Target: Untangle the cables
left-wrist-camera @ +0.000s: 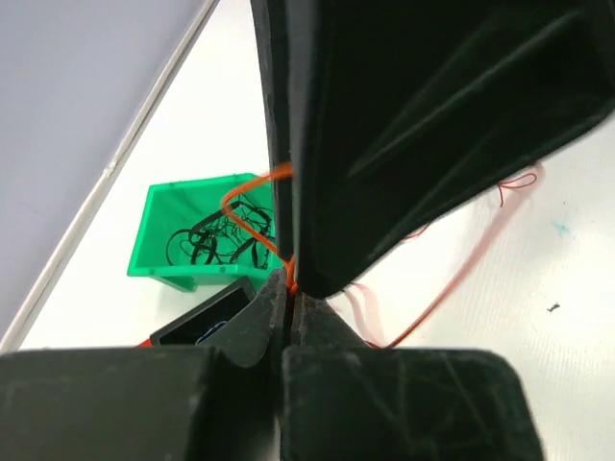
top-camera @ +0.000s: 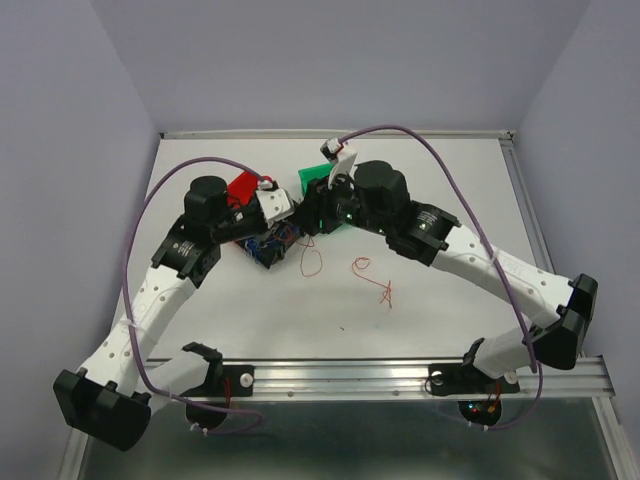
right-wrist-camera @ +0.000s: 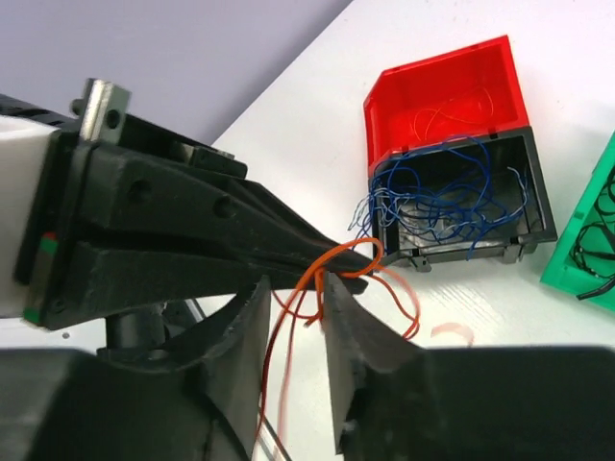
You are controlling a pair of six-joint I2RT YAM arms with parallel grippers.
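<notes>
My left gripper carries the cable to the left in the top view, over the red bin holding red wires, next. Then it lowers and releases the cable.
My left gripper (left-wrist-camera: 286, 290) is shut on a thin red cable (left-wrist-camera: 248, 188), pinched at its fingertips. In the right wrist view the left gripper's tip (right-wrist-camera: 360, 259) holds a knotted loop of that red cable (right-wrist-camera: 332, 257). My right gripper (right-wrist-camera: 298, 293) is open, its fingers on either side of the hanging red strands, right against the left gripper's tip. In the top view both grippers meet above the table, left (top-camera: 290, 213) and right (top-camera: 318, 210). More loose red cables (top-camera: 310, 262) lie on the table below them.
A red bin (right-wrist-camera: 442, 96) holds a few red wires. A black bin (right-wrist-camera: 524, 206) is full of blue cables. A green bin (left-wrist-camera: 154, 235) holds black cables. The green bin stands close behind the grippers, the red and black bins at the left, under the left gripper. Another red tangle (top-camera: 380, 285) lies to the right.
</notes>
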